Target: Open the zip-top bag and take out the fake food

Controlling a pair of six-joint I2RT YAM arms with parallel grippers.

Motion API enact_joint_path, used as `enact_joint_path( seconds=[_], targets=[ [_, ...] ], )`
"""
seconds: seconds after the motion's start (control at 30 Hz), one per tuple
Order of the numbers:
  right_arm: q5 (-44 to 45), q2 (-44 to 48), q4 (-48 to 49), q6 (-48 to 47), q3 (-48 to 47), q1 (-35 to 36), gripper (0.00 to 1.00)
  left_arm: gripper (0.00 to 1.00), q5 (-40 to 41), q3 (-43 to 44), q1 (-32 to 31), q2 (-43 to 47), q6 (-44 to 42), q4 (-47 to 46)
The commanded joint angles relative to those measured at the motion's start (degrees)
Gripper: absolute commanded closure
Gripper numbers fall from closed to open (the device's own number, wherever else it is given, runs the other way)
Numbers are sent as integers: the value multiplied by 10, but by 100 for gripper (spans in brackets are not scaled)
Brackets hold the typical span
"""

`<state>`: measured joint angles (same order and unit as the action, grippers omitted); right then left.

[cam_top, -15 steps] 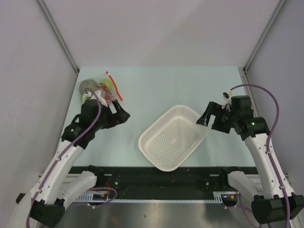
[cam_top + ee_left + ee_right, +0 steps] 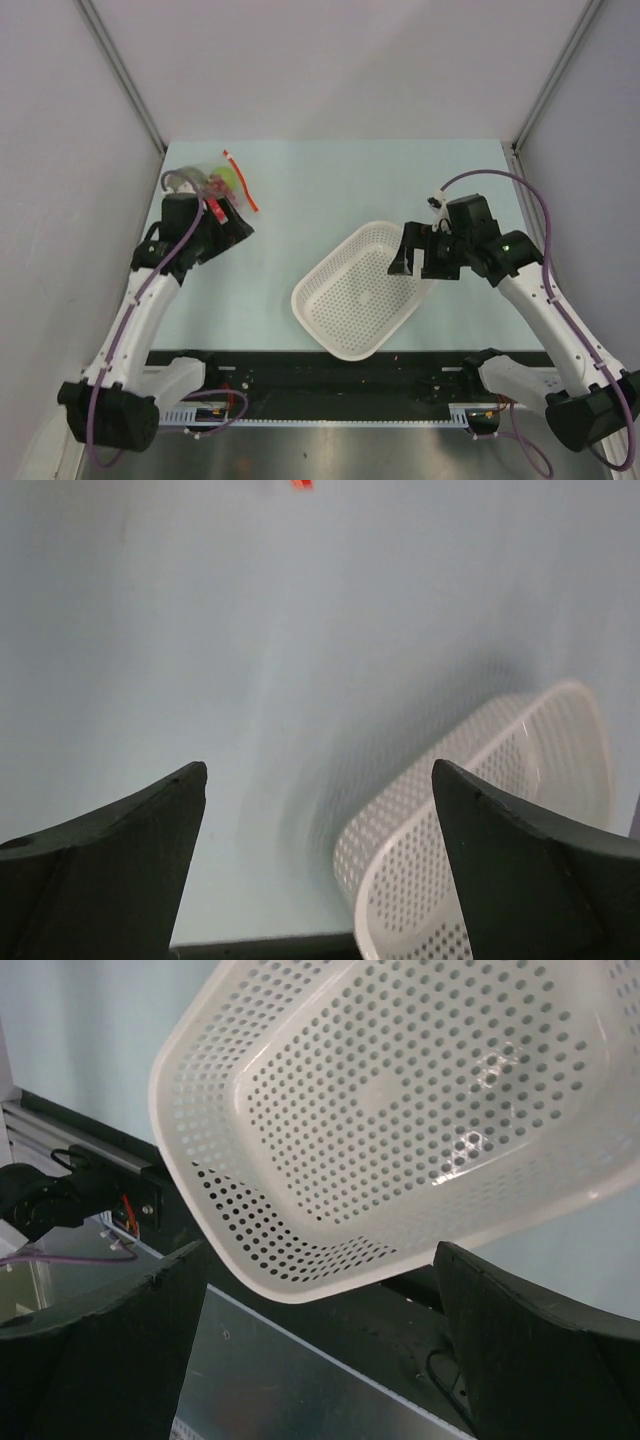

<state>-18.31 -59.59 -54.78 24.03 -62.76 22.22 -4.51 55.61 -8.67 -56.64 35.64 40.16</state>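
Observation:
The zip strip's near end (image 2: 252, 203) (image 2: 302, 483) is outward of my left gripper and below it, clear of the fake food, so my left gripper needs to move outward and down onto it next.
The zip-top bag (image 2: 203, 179) lies crinkled at the table's far left, its orange-red zip strip (image 2: 241, 183) on the right side. Through the plastic I see fake food: a green piece (image 2: 229, 177) and something red (image 2: 214, 207). My left gripper (image 2: 237, 227) stands open just in front of the bag, its arm covering the bag's near part. In the left wrist view the left gripper (image 2: 318, 770) has bare table and the basket's end between its jaws. My right gripper (image 2: 404, 253) hovers open over the basket's right corner; the right wrist view shows the right gripper (image 2: 320, 1250) holding nothing.
A white perforated basket (image 2: 303, 303) sits empty at the table's middle front; its rim (image 2: 366, 882) shows low right in the left wrist view and the basket (image 2: 196, 1186) fills the right wrist view. Grey walls enclose the table. A black rail (image 2: 330, 372) runs along the near edge.
The left gripper has pulled back and to the left, closer to the bag. The right gripper has swung left, from beside the basket to above its right corner.

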Motion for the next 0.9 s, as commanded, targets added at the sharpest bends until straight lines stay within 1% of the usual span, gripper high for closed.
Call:
enact_joint_path(
  seconds=[0.0, 0.03, 0.1, 0.13, 0.17, 0.23, 0.27, 0.3, 0.33, 0.37, 0.4, 0.43, 0.5, 0.53, 0.57, 0.6, 0.63, 0.67, 0.77, 0.87],
  targets=[
    [6, -24, 18, 18, -60, 37, 0, 3, 8, 26, 65, -76, 0, -113],
    [3, -31, 22, 21, -67, 42, 0, 6, 5, 29, 70, -118, -5, -152],
    [2, -42, 25, 18, -82, 51, 0, 9, 30, 72, 72, -168, -28, -151],
    [2, -54, 28, 15, -97, 56, 0, 14, 32, 89, 72, -197, -41, -154],
    [0, -61, 30, 11, -106, 57, 0, 17, 35, 121, 70, -242, -81, -156],
    [-7, -78, 47, 4, -118, 58, 0, 25, 44, 152, 58, -282, -133, -158],
    [-9, -87, 54, 0, -122, 58, 0, 25, 61, 179, 53, -315, -183, -159],
    [-13, -94, 60, -1, -125, 58, 0, 23, 64, 195, 41, -332, -207, -158],
    [-15, -110, 68, -2, -133, 58, 0, 18, 107, 241, 20, -370, -240, -129],
    [-16, -117, 68, -3, -138, 58, 0, 15, 135, 265, 8, -389, -255, -117],
    [-16, -129, 69, -3, -147, 59, 0, 13, 161, 307, -5, -431, -281, -105],
    [-13, -134, 68, -2, -148, 59, 0, 11, 240, 326, -33, -452, -289, -102],
    [-10, -140, 67, -2, -152, 60, 0, 10, 322, 377, -58, -498, -296, -105],
    [-7, -141, 66, -2, -153, 60, 0, 10, 398, 396, -78, -541, -295, -101],
    [-3, -141, 64, -1, -154, 60, 0, 11, 425, 429, -87, -564, -294, -98],
    [1, -141, 61, -2, -155, 60, 0, 14, 454, 443, -100, -583, -291, -98],
    [3, -141, 54, -2, -155, 60, 0, 22, 497, 455, -105, -619, -287, -91],
    [5, -141, 50, -3, -155, 60, 0, 24, 513, 489, -108, -635, -270, -80],
    [10, -132, 35, -5, -155, 60, 0, 26, 525, 552, -108, -689, -242, -24],
    [12, -116, 30, 1, -142, 60, 0, 29, 526, 567, -111, -717, -244, -16]
  ],
)
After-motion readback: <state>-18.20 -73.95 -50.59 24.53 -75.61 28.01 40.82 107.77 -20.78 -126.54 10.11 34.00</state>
